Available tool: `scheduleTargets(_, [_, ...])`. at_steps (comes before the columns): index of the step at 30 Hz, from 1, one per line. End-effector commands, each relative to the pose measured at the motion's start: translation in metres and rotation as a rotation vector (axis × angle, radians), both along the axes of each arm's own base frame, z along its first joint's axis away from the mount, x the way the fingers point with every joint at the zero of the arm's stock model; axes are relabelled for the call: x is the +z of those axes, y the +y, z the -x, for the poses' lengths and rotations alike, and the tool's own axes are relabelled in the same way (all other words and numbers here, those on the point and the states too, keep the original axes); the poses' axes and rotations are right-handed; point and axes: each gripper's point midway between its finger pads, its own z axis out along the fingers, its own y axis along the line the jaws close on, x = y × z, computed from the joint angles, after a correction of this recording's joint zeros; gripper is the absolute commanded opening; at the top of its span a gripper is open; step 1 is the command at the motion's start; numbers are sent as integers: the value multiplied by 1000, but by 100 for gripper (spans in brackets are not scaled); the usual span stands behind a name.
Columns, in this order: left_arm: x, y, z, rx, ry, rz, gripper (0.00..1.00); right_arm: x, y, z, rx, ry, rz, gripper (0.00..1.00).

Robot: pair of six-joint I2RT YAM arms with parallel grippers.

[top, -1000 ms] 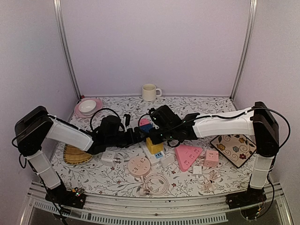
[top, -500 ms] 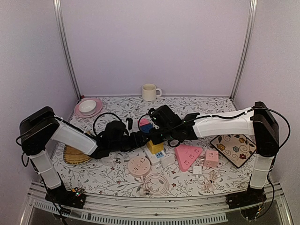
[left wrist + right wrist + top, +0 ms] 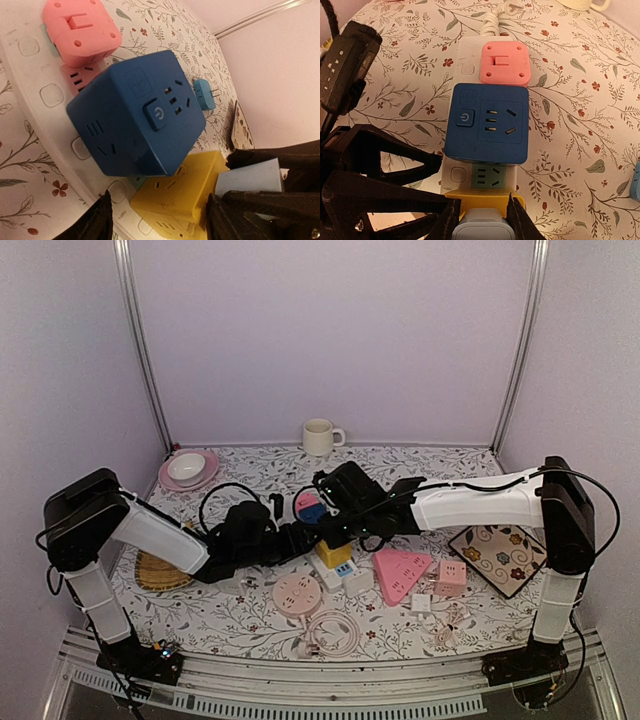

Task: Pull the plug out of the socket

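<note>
The robot's right gripper will next raise the plug off the yellow cube [image 3: 333, 552], swing over the tabletop [image 3: 421, 541] next to the patterned mat and go down to release the plug, because that spot is bare.
A white power strip [image 3: 465, 60] lies mid-table and carries a pink cube [image 3: 503, 62], a blue cube [image 3: 487, 122] and a yellow cube [image 3: 485, 202]. A grey-blue plug [image 3: 482, 229] sits in the top of the yellow cube. My right gripper [image 3: 483, 222] is shut on this plug, one finger on each side. The plug also shows in the left wrist view [image 3: 250, 177]. My left gripper [image 3: 157, 220] is open. Its fingers [image 3: 92, 220] stand either side of the yellow cube [image 3: 185, 190], low at the strip's left edge. In the top view the two grippers [image 3: 335, 530] meet over the yellow cube [image 3: 333, 552].
A round pink strip [image 3: 296, 593] and coiled white cable [image 3: 335, 632] lie in front. A pink triangular strip [image 3: 402, 572], pink cube [image 3: 451, 577] and patterned mat [image 3: 500, 555] lie right. A mug [image 3: 320, 436], pink plate [image 3: 187, 469] and woven coaster [image 3: 160, 570] stand around.
My left arm has reached right, bringing its open gripper up to the yellow cube. My right gripper has stayed shut on the plug, almost still.
</note>
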Motion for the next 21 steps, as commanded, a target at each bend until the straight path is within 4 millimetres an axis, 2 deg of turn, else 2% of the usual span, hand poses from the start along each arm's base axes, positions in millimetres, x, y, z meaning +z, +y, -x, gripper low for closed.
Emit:
scheduleTargets(1, [-47,14,18,-4,88,-125,63,69,23,-2,52,-111,-139,3])
scheduleTargets(7, [-47,13,21,-5,86,-130,63,78,29,9,101,-61,-225,3])
scheduleTargets(13, [-42,12,21,-5,75,-125,63,83,19,-4,35,-101,-200,3])
scheduleTargets(17, [-37,14,20,0,56,-131,63,86,-9,-24,-23,-104,-190,3])
scheduleTargets(21, [-32,15,20,-1,41,-135,63,83,-50,-51,-104,-83,-217,4])
